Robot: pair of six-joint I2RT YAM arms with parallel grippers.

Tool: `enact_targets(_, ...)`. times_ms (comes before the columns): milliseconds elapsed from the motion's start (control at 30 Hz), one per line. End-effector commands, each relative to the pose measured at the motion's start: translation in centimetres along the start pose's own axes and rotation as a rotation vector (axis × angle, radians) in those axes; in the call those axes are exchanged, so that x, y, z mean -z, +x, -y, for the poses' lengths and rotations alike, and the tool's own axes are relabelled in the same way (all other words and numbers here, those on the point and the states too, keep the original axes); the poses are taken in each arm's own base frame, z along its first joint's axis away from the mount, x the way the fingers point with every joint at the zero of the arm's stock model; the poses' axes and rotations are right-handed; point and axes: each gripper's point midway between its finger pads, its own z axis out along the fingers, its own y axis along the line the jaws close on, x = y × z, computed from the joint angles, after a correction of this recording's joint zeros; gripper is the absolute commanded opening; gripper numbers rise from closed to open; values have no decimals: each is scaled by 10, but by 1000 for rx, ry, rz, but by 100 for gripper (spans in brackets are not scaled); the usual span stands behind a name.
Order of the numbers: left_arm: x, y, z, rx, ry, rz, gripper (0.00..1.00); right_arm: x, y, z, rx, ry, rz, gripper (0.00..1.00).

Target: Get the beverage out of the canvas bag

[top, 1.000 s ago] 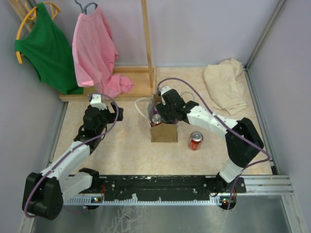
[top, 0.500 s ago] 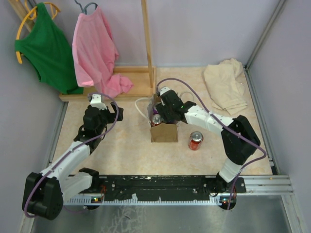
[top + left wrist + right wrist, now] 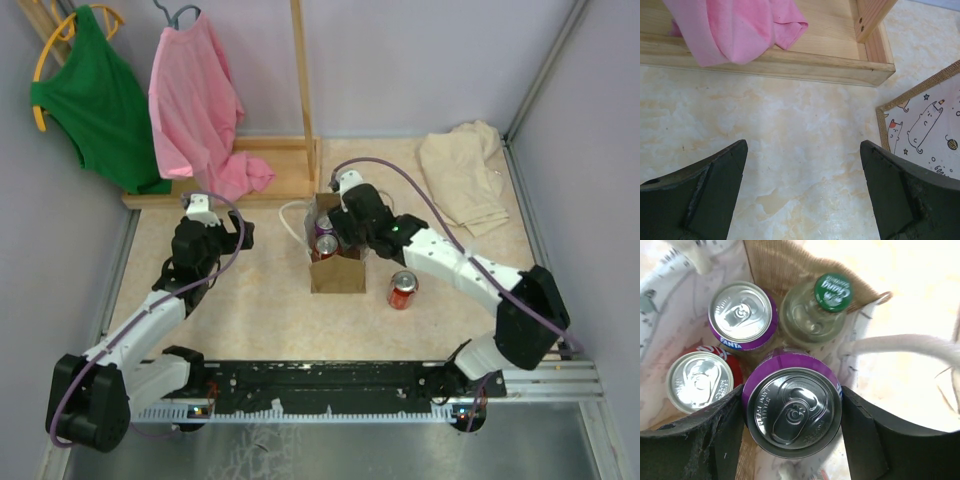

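My right gripper should lift next, move right in the top view and lower to release, since bare tabletop (image 3: 435, 283) beside the red can lies to that side.
The canvas bag (image 3: 337, 272) stands upright mid-table with its mouth open and a white rope handle (image 3: 905, 345) to one side. Inside it I see a purple Fanta can (image 3: 742, 312), a red can (image 3: 699, 381) and a green-capped bottle (image 3: 815, 315). My right gripper (image 3: 792, 400) reaches into the bag's mouth and is shut on another purple can (image 3: 792, 412), one finger pressed on each side of it. This can's top sits higher than the other drinks. My left gripper (image 3: 802, 150) hangs open over bare table, left of the bag (image 3: 920, 92), holding nothing.
A red can (image 3: 403, 289) stands on the table just right of the bag. A wooden rack base (image 3: 270, 170) with a pink shirt (image 3: 195, 105) and a green shirt (image 3: 95, 100) stands behind. A pale beige cloth (image 3: 462, 175) lies at the back right.
My right gripper's jaws have closed on the purple can, and the right arm's elbow has swung out to the right. The left arm has not moved.
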Motion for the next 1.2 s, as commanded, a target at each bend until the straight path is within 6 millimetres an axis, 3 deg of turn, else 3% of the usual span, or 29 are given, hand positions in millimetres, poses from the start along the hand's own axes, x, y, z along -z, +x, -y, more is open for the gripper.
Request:
enact_targets(0,0,-13,10,9,37,36,100,56,-90,24,-74,60,317,0)
enact_targets(167,0,-14,11,13,44,38,100,97,-126,42,-117,101,447,0)
enact_targets(433,0,-14,12,13,47,37,100,175,-165,91,-195,250,677,0)
enact_targets(600,0,-13,12,13,45,37,100,230,-173,124,-262,347,810,0)
enact_targets(700,-2,-12,12,16,47,33,100,251,-166,147,-297,454,825,0)
enact_targets(800,-3,-11,14,17,55,29,100,260,-152,167,-313,584,790,0)
enact_targets(933,-3,-9,16,21,66,23,100,256,-130,190,-324,725,698,0)
enact_targets(1033,-4,-9,17,21,74,19,100,239,-110,209,-372,742,617,0)
enact_targets(1167,-4,-8,18,22,77,15,100,196,-74,223,-450,677,495,0)
